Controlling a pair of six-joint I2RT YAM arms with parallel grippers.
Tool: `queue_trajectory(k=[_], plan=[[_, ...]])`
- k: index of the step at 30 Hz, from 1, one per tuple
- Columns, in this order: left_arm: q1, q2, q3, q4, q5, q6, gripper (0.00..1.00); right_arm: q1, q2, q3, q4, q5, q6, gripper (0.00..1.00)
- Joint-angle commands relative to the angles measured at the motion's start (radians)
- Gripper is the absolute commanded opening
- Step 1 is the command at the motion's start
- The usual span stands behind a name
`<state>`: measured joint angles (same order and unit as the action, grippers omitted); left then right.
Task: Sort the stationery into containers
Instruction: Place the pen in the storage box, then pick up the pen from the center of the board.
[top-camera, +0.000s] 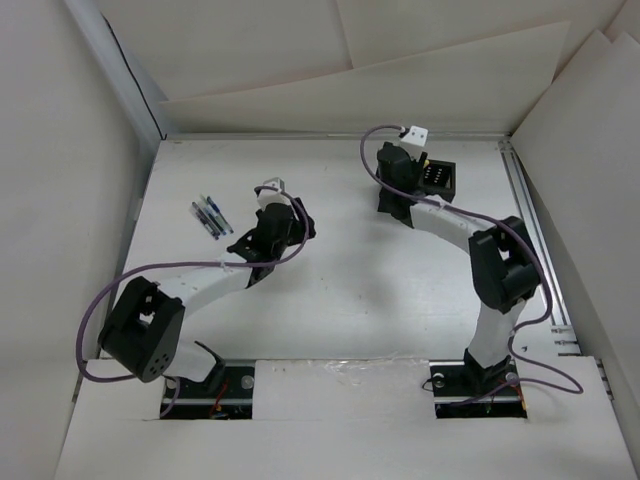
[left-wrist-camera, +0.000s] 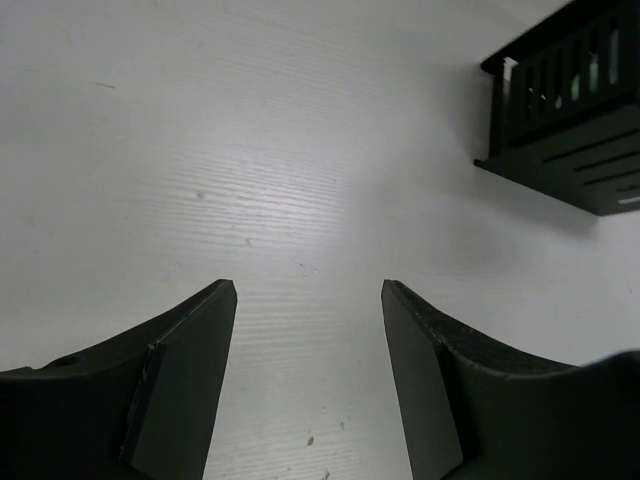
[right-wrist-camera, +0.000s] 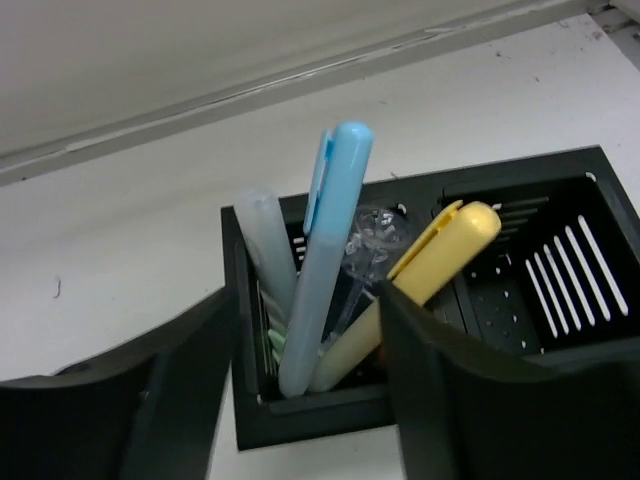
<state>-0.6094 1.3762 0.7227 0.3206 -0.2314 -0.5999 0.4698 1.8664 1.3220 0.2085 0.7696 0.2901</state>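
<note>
The left gripper goes left in the top view and down onto the closest pen's near end (top-camera: 228, 229) next, since bare table there leaves finger room.
The black two-compartment organizer (top-camera: 441, 180) stands at the back right of the table. Directly over its near edge hangs my right gripper (right-wrist-camera: 308, 292), open and holding nothing. The left compartment holds a light blue pen (right-wrist-camera: 325, 250), a whitish pen (right-wrist-camera: 265, 240), a yellow pen (right-wrist-camera: 440, 250) and a clear-topped pen (right-wrist-camera: 372, 235), all leaning upright. The right compartment (right-wrist-camera: 540, 290) looks bare. A few blue and dark pens (top-camera: 210, 216) lie on the table at the left. Near mid-table, right of those pens, my left gripper (left-wrist-camera: 309, 285) is open over bare table. The organizer (left-wrist-camera: 560, 120) shows in its upper right.
White walls enclose the table on the left, back and right. A metal rail (top-camera: 530, 220) runs along the right edge. Purple cables (top-camera: 95, 320) loop beside both arms. A white board (top-camera: 340, 400) covers the near edge between the arm bases.
</note>
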Motion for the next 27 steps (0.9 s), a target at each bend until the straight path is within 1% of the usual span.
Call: queue_trajectory(k=[1, 2, 3, 5, 6, 7, 8, 11, 12, 14, 15, 16, 17, 18, 19, 20, 21, 23, 26, 27], plan=[[0.0, 0.029, 0.096, -0.109, -0.163, -0.056, 0.57, 0.027, -0.107, -0.023, 0.046, 0.062, 0.02, 0.64], [0.0, 0.029, 0.109, -0.127, -0.187, -0.067, 0.57, 0.027, -0.122, -0.035, 0.046, 0.062, 0.02, 0.72], [0.0, 0.043, 0.124, -0.176, -0.239, -0.084, 0.55, 0.027, -0.139, -0.035, 0.046, 0.062, 0.02, 0.75], [0.0, 0.066, 0.162, -0.219, -0.287, -0.125, 0.54, 0.027, -0.195, -0.059, 0.036, 0.05, 0.03, 0.81], [0.0, 0.075, 0.178, -0.239, -0.334, -0.144, 0.54, 0.027, -0.217, -0.06, 0.035, 0.05, 0.044, 0.83], [0.01, 0.086, 0.193, -0.286, -0.351, -0.162, 0.54, 0.027, -0.24, -0.073, 0.023, 0.024, 0.044, 0.83], [0.025, 0.11, 0.226, -0.304, -0.352, -0.175, 0.54, 0.027, -0.286, -0.092, 0.013, 0.004, 0.055, 0.83], [0.068, 0.167, 0.273, -0.359, -0.352, -0.207, 0.53, 0.027, -0.355, -0.116, -0.024, -0.085, 0.081, 0.83], [0.12, 0.182, 0.303, -0.379, -0.329, -0.218, 0.53, 0.027, -0.396, -0.139, -0.053, -0.107, 0.104, 0.81], [0.17, 0.205, 0.326, -0.413, -0.277, -0.244, 0.51, 0.036, -0.438, -0.174, -0.073, -0.183, 0.13, 0.73], [0.215, 0.205, 0.327, -0.426, -0.276, -0.259, 0.5, 0.036, -0.475, -0.214, -0.073, -0.216, 0.13, 0.66], [0.235, 0.205, 0.327, -0.426, -0.266, -0.27, 0.5, 0.036, -0.493, -0.234, -0.073, -0.246, 0.142, 0.41], [0.253, 0.205, 0.327, -0.426, -0.266, -0.291, 0.5, 0.036, -0.509, -0.254, -0.073, -0.304, 0.156, 0.23], [0.273, 0.192, 0.311, -0.426, -0.266, -0.307, 0.48, 0.036, -0.524, -0.289, -0.073, -0.334, 0.156, 0.1], [0.313, 0.181, 0.288, -0.426, -0.257, -0.317, 0.47, 0.036, -0.548, -0.305, -0.073, -0.36, 0.165, 0.0], [0.333, 0.172, 0.275, -0.416, -0.238, -0.327, 0.47, 0.036, -0.558, -0.317, -0.073, -0.381, 0.176, 0.0], [0.355, 0.163, 0.262, -0.405, -0.238, -0.337, 0.45, 0.046, -0.567, -0.328, -0.073, -0.424, 0.176, 0.0], [0.41, 0.162, 0.253, -0.394, -0.224, -0.337, 0.44, 0.046, -0.567, -0.337, -0.083, -0.449, 0.156, 0.0], [0.46, 0.188, 0.283, -0.416, -0.194, -0.337, 0.37, 0.035, -0.567, -0.317, -0.106, -0.501, 0.138, 0.0], [0.461, 0.202, 0.299, -0.425, -0.194, -0.337, 0.34, 0.02, -0.576, -0.317, -0.115, -0.518, 0.138, 0.0]])
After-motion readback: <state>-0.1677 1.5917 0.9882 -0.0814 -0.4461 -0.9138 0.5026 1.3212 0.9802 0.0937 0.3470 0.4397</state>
